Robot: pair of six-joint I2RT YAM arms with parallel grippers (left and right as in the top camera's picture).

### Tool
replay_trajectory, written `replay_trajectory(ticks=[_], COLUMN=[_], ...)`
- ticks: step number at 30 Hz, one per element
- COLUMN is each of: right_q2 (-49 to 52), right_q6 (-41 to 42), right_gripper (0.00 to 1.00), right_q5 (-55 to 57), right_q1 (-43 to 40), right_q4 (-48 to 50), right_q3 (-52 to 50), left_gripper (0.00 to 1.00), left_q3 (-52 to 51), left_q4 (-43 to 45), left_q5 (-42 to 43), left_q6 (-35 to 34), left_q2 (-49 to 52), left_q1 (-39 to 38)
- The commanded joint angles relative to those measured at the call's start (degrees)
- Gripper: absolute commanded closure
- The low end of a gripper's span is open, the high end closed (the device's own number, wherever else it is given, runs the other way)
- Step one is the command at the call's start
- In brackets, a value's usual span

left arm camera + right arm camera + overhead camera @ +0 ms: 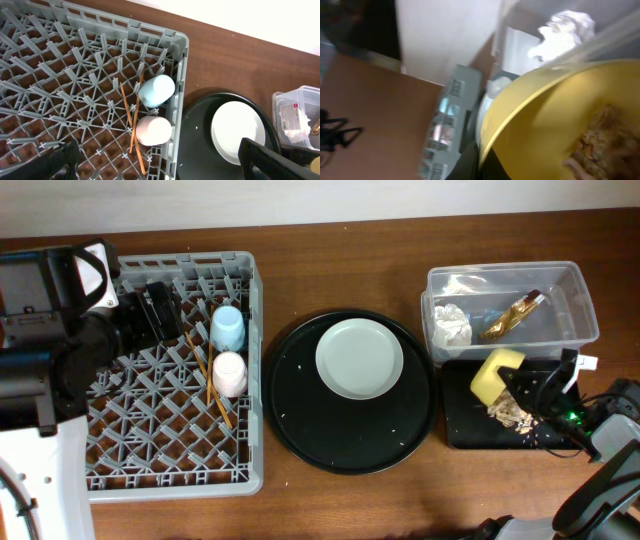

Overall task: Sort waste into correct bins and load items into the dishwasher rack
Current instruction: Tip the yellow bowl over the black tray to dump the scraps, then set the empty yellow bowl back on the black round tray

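I should next tip the yellow bowl empty with my right gripper, lift it and turn it upright. Then I should lower it onto the round black tray's near part point(350, 434), which is clear.
The grey dishwasher rack point(170, 460) at the left holds the light-blue cup point(227, 327), the pink cup point(229, 372) and two chopsticks point(213, 390); all show in the left wrist view point(156, 90) point(154, 130) point(131, 125). My left gripper point(155, 310) is open over the rack's back. The pale plate point(359, 358) lies on the round black tray point(300, 430). My right gripper point(525, 388) is shut on the yellow bowl point(494, 376), tilted over the shallow black tray point(460, 430); food scraps point(510, 412) lie there and in the bowl point(597, 135). The clear tub point(580, 305) holds the napkin point(451, 325) and foil wrapper point(512, 315).
The right arm's wrist and cables point(610, 430) are at the table's right edge. The left arm's body point(40, 330) covers the rack's left side. A pale wall runs along the table's far edge.
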Motion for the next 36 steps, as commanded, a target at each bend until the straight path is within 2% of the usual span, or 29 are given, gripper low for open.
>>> replay_trajectory(ticks=[1,3,7,10,12,13,18,19,21,23,26,29,31,33,36], right_q2=[0.42,0.33,0.20,0.17,-0.15,-0.87,-2.36,-2.34,-2.43,-2.43,-6.05,-13.57,-19.67,-24.94,-28.76], right_q6=[5.66,12.28,12.96,17.07,22.97,23.23,27.06,27.15,34.56,34.97,39.08,46.95,50.40,51.71,47.06], right_gripper=[0.96,0.96,0.96,0.96,0.96,0.96,0.96,0.96,0.96,0.96,0.96,0.96,0.96,0.96,0.96], right_q5=[-6.21,-6.21,-6.19,-6.19,-6.21,-6.21,-6.16,-6.19,-6.19,-6.21,-5.95,-1.73,3.06,12.59,31.15], right_q1=[-1.73,-1.86,-1.86,-1.86,-1.81,-1.75,-1.75,-1.75,-1.75,-1.75,-1.75,-1.49,1.25,8.33,25.68], right_q4=[0.50,0.28,-0.04,0.22,0.02,2.19,-0.42,2.95,1.36,5.25,4.61,4.59,4.50,2.49,-5.22], right_q3=[-0.22,-0.22,0.02,0.57,1.68,2.14,2.21,2.21,2.21,2.27,3.61,10.75,15.41,18.99,23.34], left_gripper=[0.01,0.01,0.01,0.01,0.01,0.01,0.01,0.01,0.01,0.01,0.01,0.01,0.01,0.01,0.01], left_q3=[0.57,0.57,0.57,0.57,0.57,0.57,0.57,0.57,0.57,0.57,0.57,0.57,0.57,0.57,0.57], left_q4=[0.07,0.07,0.07,0.07,0.07,0.07,0.07,0.07,0.07,0.07,0.07,0.07,0.07,0.07,0.07], left_q5=[0.59,0.59,0.59,0.59,0.59,0.59,0.59,0.59,0.59,0.59,0.59,0.57,0.59,0.57,0.59], left_q6=[0.11,0.11,0.11,0.11,0.11,0.11,0.11,0.11,0.11,0.11,0.11,0.11,0.11,0.11,0.11], left_q2=[0.02,0.02,0.02,0.02,0.02,0.02,0.02,0.02,0.02,0.02,0.02,0.02,0.02,0.02,0.02], left_q1=[0.09,0.09,0.09,0.09,0.09,0.09,0.09,0.09,0.09,0.09,0.09,0.09,0.09,0.09,0.09])
